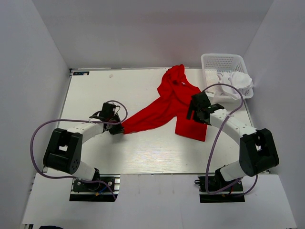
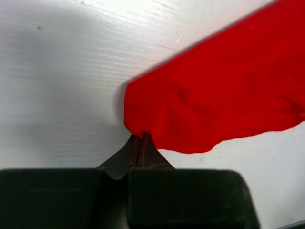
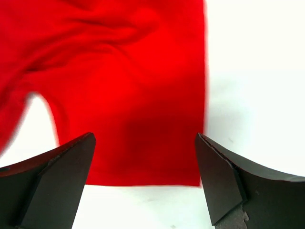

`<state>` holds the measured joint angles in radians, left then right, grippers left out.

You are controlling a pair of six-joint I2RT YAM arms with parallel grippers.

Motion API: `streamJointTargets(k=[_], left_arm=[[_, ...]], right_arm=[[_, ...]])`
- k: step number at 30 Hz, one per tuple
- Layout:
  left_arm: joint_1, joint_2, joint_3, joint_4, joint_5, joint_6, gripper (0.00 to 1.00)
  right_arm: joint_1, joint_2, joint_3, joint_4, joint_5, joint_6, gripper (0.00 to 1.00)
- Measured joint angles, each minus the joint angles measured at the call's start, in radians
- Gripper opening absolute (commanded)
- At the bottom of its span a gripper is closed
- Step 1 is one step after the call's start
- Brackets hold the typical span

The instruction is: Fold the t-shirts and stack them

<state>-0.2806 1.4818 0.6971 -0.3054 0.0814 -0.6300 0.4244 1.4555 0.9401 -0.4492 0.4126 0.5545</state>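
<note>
My left gripper is already pinching the opposite tip of the red t-shirt, so my right gripper should move down and back onto the red t-shirt's near corner on the basket side.
The red t-shirt (image 1: 172, 106) lies crumpled and stretched across the middle of the table. My left gripper (image 1: 118, 128) is shut on its left tip, a corner of the red cloth (image 2: 209, 105), low on the table; the pinch shows in the left wrist view (image 2: 141, 138). My right gripper (image 1: 194, 109) is open above the shirt's right part, and a flat red edge (image 3: 138, 109) lies between its fingers (image 3: 143, 143) without touching them. The white t-shirt (image 1: 237, 80) is bunched in the basket at the back right.
A white plastic mesh basket (image 1: 214, 64) stands at the table's back right corner. Grey walls enclose the table on three sides. Purple cables loop beside both arms.
</note>
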Motion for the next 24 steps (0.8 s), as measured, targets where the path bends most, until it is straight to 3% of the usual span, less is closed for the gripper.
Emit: streamJointTargets(k=[11,15,18,19,22,23,24], left_arm=[[-0.017,-0.042,0.005,-0.064,-0.039,-0.003,0.00],[-0.018,-0.080,0.005,-0.082,-0.041,-0.006,0.00],[-0.018,-0.087,0.005,-0.091,-0.045,-0.007,0.00],[-0.018,-0.087,0.005,-0.094,-0.045,-0.008,0.00],[-0.018,-0.087,0.005,-0.102,-0.046,-0.014,0.00],[-0.018,-0.087,0.005,-0.103,-0.047,-0.016,0.00],[-0.018,-0.087,0.005,-0.102,-0.047,-0.018,0.00]], right_arm=[[-0.060,-0.039,-0.111,-0.087,-0.082,0.011,0.88],[-0.078,-0.025,-0.177,-0.080,-0.108,0.016,0.80],[-0.098,0.003,-0.184,-0.053,-0.150,0.018,0.61],[-0.102,0.008,-0.183,-0.043,-0.165,0.016,0.44],[-0.106,0.011,-0.183,-0.027,-0.190,0.013,0.15],[-0.107,0.008,-0.185,-0.020,-0.201,0.012,0.00],[-0.108,0.002,-0.192,-0.013,-0.214,0.008,0.00]])
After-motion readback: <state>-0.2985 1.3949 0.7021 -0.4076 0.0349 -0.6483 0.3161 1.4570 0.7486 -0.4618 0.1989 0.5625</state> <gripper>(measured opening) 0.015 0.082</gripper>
